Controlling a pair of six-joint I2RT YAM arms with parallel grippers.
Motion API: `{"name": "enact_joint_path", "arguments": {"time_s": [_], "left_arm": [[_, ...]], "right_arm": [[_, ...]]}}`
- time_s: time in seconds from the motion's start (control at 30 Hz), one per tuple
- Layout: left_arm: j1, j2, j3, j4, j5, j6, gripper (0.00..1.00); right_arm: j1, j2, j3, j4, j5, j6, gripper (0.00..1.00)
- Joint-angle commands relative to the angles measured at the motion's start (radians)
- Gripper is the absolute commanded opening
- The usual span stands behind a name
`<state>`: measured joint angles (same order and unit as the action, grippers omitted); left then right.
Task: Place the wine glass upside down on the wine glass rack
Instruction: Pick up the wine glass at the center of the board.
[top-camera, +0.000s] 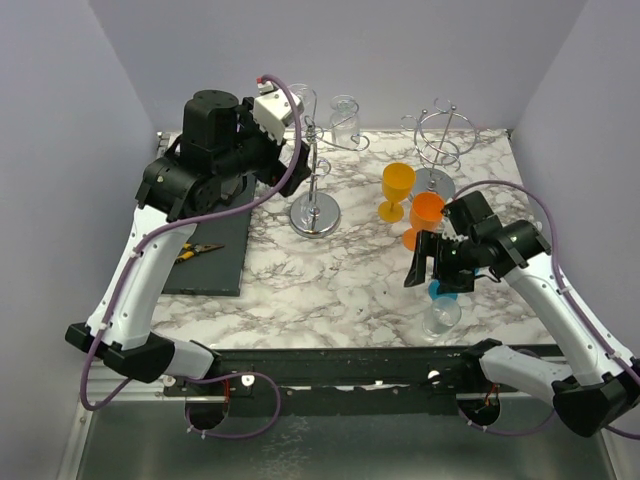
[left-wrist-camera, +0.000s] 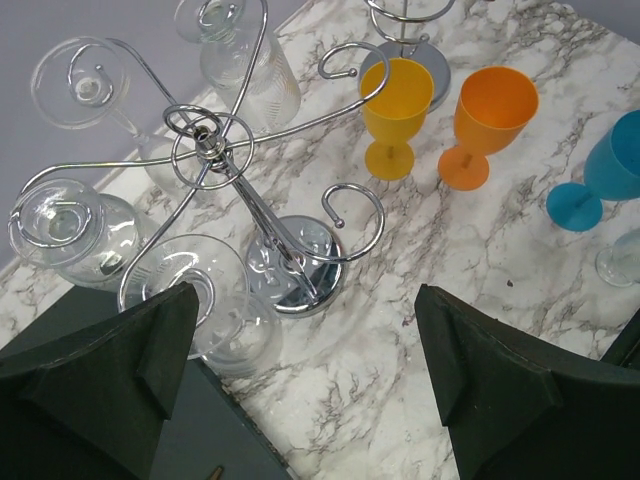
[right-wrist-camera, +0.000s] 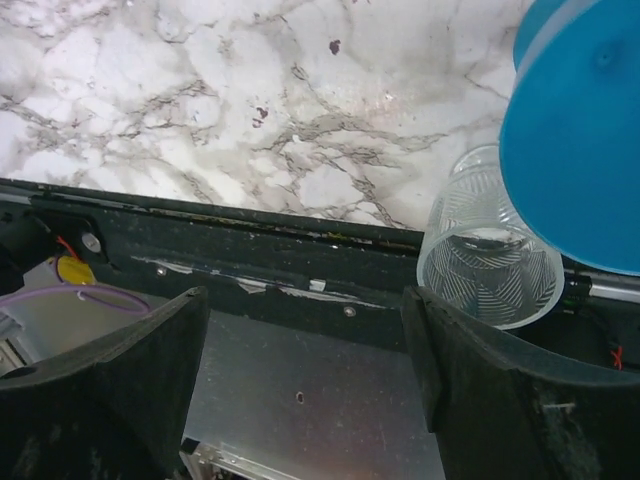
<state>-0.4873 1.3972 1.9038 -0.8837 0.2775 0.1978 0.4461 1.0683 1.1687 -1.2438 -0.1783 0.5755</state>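
Next, my right gripper will go down and toward the right in the wrist view, astride the rim of the clear ribbed glass, which stands mouth up below it.
The chrome wine glass rack (left-wrist-camera: 215, 150) stands on the marble with its base (left-wrist-camera: 300, 265) below my left gripper (left-wrist-camera: 310, 375). That gripper is open and holds nothing. Several clear wine glasses hang upside down from the rack's hooks; the nearest wine glass (left-wrist-camera: 205, 300) hangs just beside my left finger (left-wrist-camera: 130, 370), not touching it. My right gripper (right-wrist-camera: 305, 380) is open and empty over the table's front edge. A blue glass (right-wrist-camera: 580, 130) and a clear ribbed glass (right-wrist-camera: 490, 255) stand right of it.
A second, empty chrome rack (top-camera: 440, 140) stands at the back right. A yellow glass (top-camera: 397, 190) and an orange glass (top-camera: 425, 212) stand between the racks. A dark mat (top-camera: 215, 260) with a small tool (top-camera: 200, 250) lies at the left.
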Motion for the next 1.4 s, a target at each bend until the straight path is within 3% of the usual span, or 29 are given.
{"name": "enact_joint_path", "arguments": {"time_s": [0.0,0.33,0.73,0.87,1.07,1.27,1.37], "left_arm": [[0.000,-0.051,-0.021,-0.008,0.037,-0.002,0.99],[0.000,-0.072,-0.045,-0.006,0.033,0.017,0.99],[0.000,-0.082,-0.049,-0.009,0.023,0.012,0.99],[0.000,-0.088,-0.042,-0.028,0.019,0.021,0.99],[0.000,-0.092,-0.036,-0.037,0.015,0.033,0.99],[0.000,-0.095,-0.044,-0.037,0.011,0.040,0.99],[0.000,-0.097,-0.038,-0.037,0.014,0.034,0.99]], "right_arm": [[0.003,-0.033,-0.073,-0.008,0.022,0.058,0.83],[0.003,-0.089,-0.253,0.074,0.120,0.099,0.77],[0.016,-0.044,-0.369,0.241,0.076,0.102,0.68],[0.067,-0.014,-0.399,0.292,0.087,0.130,0.59],[0.230,0.014,-0.365,0.283,0.232,0.226,0.42],[0.280,0.008,-0.311,0.282,0.304,0.251,0.08],[0.299,0.018,-0.277,0.298,0.308,0.248,0.00]]}}
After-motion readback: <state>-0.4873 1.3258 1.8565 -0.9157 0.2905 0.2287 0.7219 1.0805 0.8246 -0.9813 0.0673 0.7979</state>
